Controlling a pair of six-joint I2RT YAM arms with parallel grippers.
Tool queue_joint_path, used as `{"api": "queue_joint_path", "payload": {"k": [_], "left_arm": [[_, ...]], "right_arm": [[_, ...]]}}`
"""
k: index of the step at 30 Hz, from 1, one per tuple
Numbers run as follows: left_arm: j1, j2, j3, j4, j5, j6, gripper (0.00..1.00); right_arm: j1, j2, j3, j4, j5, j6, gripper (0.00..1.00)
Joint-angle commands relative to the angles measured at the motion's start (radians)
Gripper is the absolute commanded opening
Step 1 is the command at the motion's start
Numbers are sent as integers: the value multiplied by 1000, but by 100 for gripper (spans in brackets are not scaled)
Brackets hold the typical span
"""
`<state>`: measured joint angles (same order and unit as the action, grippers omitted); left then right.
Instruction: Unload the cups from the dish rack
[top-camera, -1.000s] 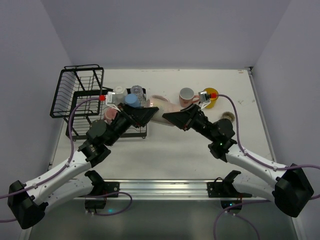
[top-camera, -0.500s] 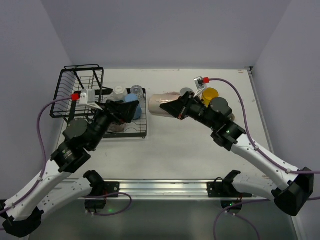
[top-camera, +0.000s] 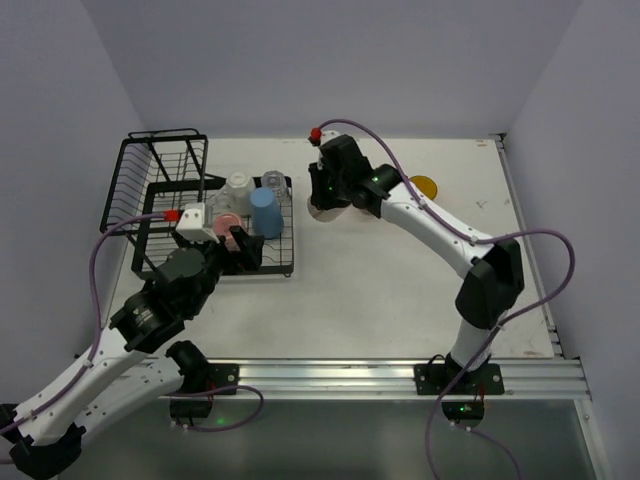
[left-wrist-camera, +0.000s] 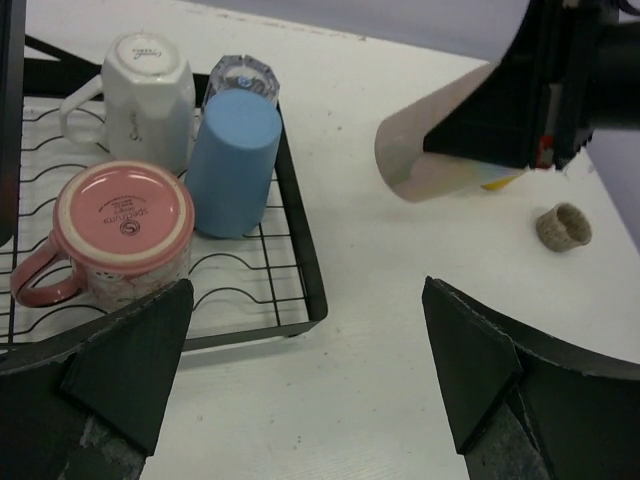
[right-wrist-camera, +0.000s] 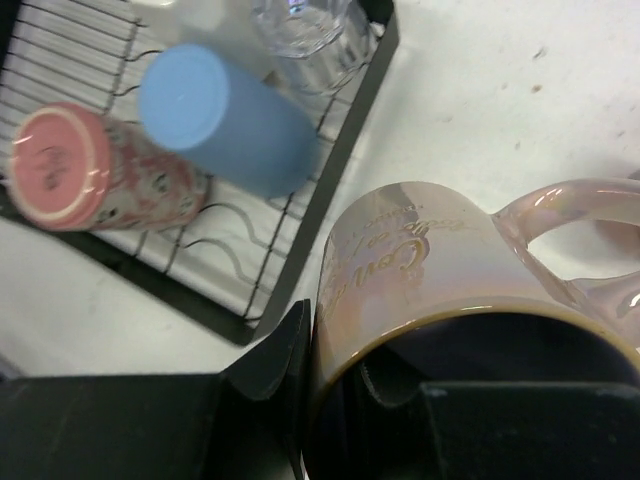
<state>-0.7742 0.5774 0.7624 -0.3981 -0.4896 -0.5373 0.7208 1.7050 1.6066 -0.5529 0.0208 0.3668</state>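
Observation:
I will next bring the pearly beige-pink mug (right-wrist-camera: 450, 290) down with my right gripper and set it on the empty table, just beside the rack's edge.
The black wire dish rack (top-camera: 150, 205) stands at the far left. On its tray stand, upside down, a pink mug (left-wrist-camera: 125, 225), a blue cup (left-wrist-camera: 232, 160), a white mug (left-wrist-camera: 150, 85) and a clear glass (left-wrist-camera: 243, 73). My right gripper (right-wrist-camera: 335, 370) is shut on the rim of a pearly beige-pink mug (right-wrist-camera: 450, 290), one finger inside and one outside, just right of the rack's edge. In the top view the right gripper (top-camera: 322, 195) is past the tray's right side. My left gripper (left-wrist-camera: 310, 380) is open and empty above the table at the tray's near right corner.
A yellow cup (top-camera: 428, 186) stands on the table at the back right, partly behind my right arm. A small beige cup (left-wrist-camera: 562, 227) stands on the table right of the held mug. The rack's tall basket (top-camera: 165, 165) is at the far left.
My right gripper has turned the beige-pink mug from lying sideways to upright, beside the tray. My left gripper has drawn back toward the tray's near corner, open.

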Motion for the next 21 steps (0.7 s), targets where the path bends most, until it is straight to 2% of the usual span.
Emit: {"api": "queue_joint_path", "payload": {"k": [1, 3, 11, 19, 21], "left_arm": [[3, 41, -6, -19, -43, 45, 100], [1, 74, 0, -4, -49, 49, 100], [1, 209, 20, 105, -58, 65, 100], [3, 344, 29, 205, -168, 65, 100], [3, 372, 37, 222, -191, 62, 100]], "right_arm": [[0, 132, 214, -122, 117, -198, 0], [0, 203, 306, -169, 136, -249, 0], [-18, 455, 458, -180, 200, -359, 0], [-60, 521, 487, -133, 128, -359, 0], [-63, 515, 481, -128, 131, -358, 8]]}}
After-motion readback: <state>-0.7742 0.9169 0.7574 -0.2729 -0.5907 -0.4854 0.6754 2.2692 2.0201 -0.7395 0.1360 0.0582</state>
